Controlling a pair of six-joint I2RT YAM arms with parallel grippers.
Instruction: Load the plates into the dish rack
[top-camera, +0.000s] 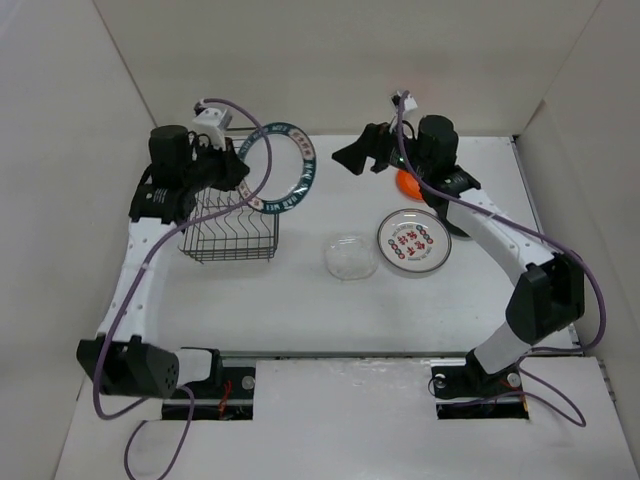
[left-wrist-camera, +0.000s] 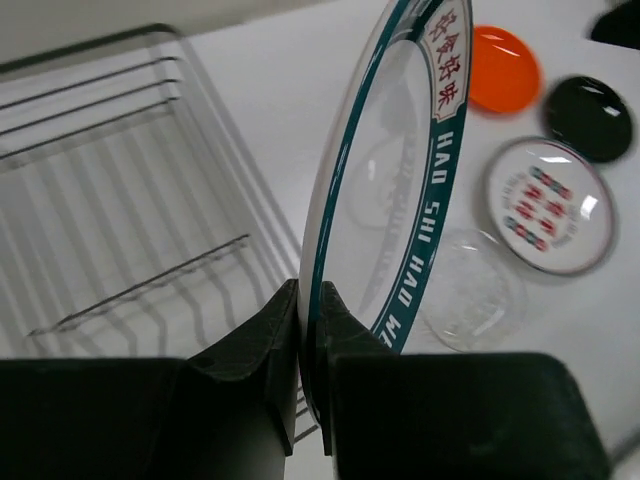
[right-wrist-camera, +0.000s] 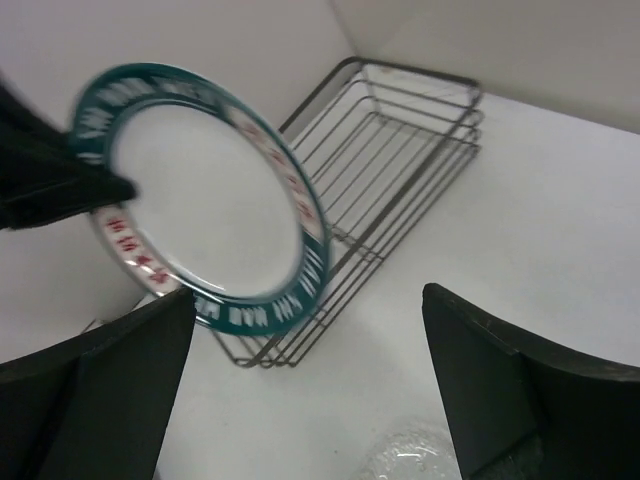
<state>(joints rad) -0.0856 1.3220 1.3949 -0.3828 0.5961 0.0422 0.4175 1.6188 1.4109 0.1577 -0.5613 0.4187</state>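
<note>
My left gripper carries the plate across, down and left in the top view next. It then releases the plate at the empty rack end by the wall.
My left gripper (top-camera: 238, 166) is shut on the rim of the green-rimmed white plate (top-camera: 281, 168) and holds it on edge above the right end of the black wire dish rack (top-camera: 232, 226). The left wrist view shows the jaws (left-wrist-camera: 312, 295) clamped on that plate (left-wrist-camera: 390, 180), with the rack (left-wrist-camera: 120, 200) to the left. My right gripper (top-camera: 352, 155) is open and empty, in the air right of the plate. On the table lie the red-marked plate (top-camera: 413, 241), the clear glass plate (top-camera: 350, 257), the orange plate (top-camera: 408, 183) and the black plate (left-wrist-camera: 588, 118).
White walls enclose the table on the left, back and right. The rack holds no plates. In the right wrist view the open gripper (right-wrist-camera: 308, 295) faces the held plate (right-wrist-camera: 210, 200) and the rack (right-wrist-camera: 390, 170), with the glass plate (right-wrist-camera: 410, 455) below.
</note>
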